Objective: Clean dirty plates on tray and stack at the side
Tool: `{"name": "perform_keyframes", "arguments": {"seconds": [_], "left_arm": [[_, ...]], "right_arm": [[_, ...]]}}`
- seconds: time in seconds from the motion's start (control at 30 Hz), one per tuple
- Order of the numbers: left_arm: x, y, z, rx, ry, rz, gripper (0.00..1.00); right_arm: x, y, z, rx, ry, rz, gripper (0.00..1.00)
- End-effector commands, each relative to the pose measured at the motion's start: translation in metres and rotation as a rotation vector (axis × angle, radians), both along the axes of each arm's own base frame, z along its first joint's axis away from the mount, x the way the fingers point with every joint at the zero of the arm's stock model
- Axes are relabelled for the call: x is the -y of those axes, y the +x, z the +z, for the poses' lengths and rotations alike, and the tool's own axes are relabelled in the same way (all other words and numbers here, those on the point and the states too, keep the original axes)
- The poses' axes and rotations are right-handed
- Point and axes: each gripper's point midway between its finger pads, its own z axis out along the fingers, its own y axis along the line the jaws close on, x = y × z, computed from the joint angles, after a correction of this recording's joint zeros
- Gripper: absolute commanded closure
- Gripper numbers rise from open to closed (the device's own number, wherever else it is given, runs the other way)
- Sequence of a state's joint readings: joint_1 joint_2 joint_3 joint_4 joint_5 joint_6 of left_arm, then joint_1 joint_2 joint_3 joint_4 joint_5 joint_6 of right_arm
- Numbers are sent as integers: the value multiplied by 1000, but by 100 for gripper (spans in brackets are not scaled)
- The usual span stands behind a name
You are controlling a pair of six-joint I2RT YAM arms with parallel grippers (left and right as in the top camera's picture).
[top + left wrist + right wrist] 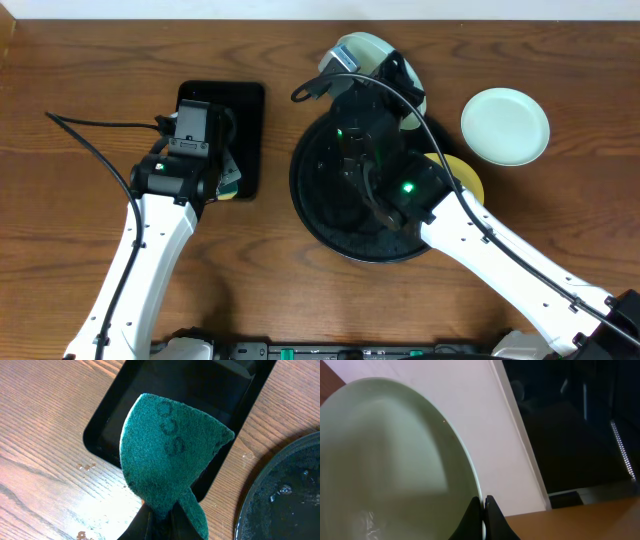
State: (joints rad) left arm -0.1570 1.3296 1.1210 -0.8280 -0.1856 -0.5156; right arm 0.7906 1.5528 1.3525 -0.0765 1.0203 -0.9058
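The right gripper will next swing over the second mint plate and go down to release, because that plate is below it and to its right in the overhead view.
My right gripper is shut on the rim of a pale mint-green plate and holds it tilted on edge. Overhead, that plate is raised at the far edge of the round black tray, with the right gripper beside it. A second mint plate lies flat on the table to the right. A pale yellow plate sits half hidden under the right arm. My left gripper is shut on a dark green scouring pad above the near end of a rectangular tray.
The small rectangular black tray lies at the left, under my left gripper. The round tray's wet rim shows at the right of the left wrist view. Small drops of water lie on the wood beside the rectangular tray.
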Motion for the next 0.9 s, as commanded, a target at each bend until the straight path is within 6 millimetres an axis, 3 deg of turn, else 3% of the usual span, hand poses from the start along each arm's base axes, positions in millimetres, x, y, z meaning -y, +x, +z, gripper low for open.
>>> {"name": "perform_keyframes", "arguments": {"seconds": [0.0,0.1,0.23,0.47,0.7,0.77,0.87], "left_arm": [[-3,-1,-3,-14,15,-9,92],[-2,-1,-3,-14,15,-9,92],[-2,-1,-3,-15,15,-10,93],[-3,-3,-4,-22,16,-10,92],[-3,-3,-4,-22,16,-10,92],[-3,-3,-4,-22,16,-9,93],[-3,-2,-4,-21,15,-9,93]], "right_arm": [[12,-3,15,34,33,-34,99],[24,3,15,61,133,-78,99],[65,19,-3,84,384,-196,99],[163,42,-102,-230,980,-377,99],[290,39,-161,-281,1374,-659,99],[314,34,-182,-294,1440,-742,99],[332,32,-218,-343,1488,-826,99]]}}
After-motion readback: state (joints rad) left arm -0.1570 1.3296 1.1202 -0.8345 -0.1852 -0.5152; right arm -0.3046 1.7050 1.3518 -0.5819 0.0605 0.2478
